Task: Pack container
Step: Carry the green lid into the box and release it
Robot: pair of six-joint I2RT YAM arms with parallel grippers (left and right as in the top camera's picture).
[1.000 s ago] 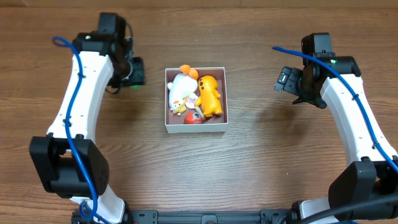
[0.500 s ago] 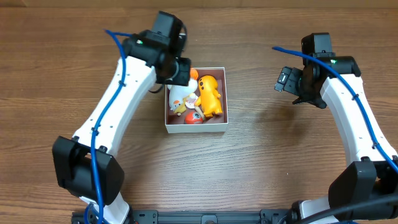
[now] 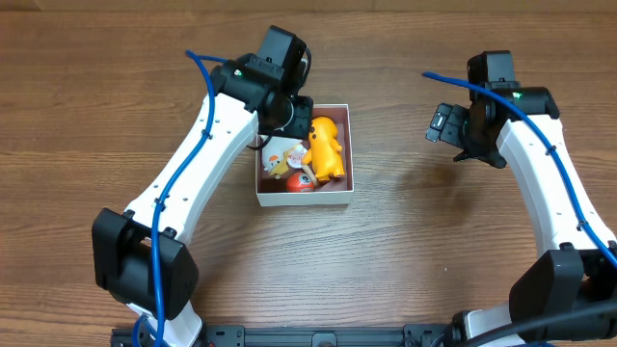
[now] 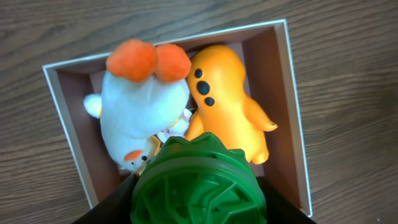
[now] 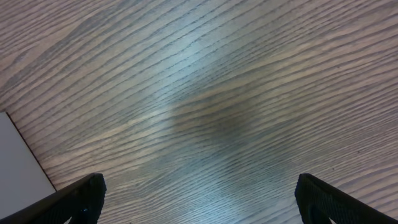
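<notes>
My left gripper moves down and back toward the red toy next, over the space between the plush and orange figure, which take opposite sides.
The container (image 3: 304,200) is a shallow white-walled square box at the table's middle, and its rim (image 4: 297,112) also fills the left wrist view. Inside lie a white plush with orange feet (image 4: 143,102), an orange figure (image 4: 227,106) and a small red toy (image 3: 300,184). My left gripper (image 3: 287,112) hovers over the box's back left part. It is shut on a green wheel-shaped toy (image 4: 199,186), with a dark finger on each side. My right gripper (image 3: 442,123) hangs open over bare wood to the right of the box, with nothing between its fingertips (image 5: 74,199).
The wooden table (image 3: 415,251) surrounds the box on all sides. A pale corner of the box (image 5: 18,162) shows at the left edge of the right wrist view. No other loose objects are in sight.
My left arm swung right from beside the box to over its back left part, carrying the green toy. The right arm has not moved.
</notes>
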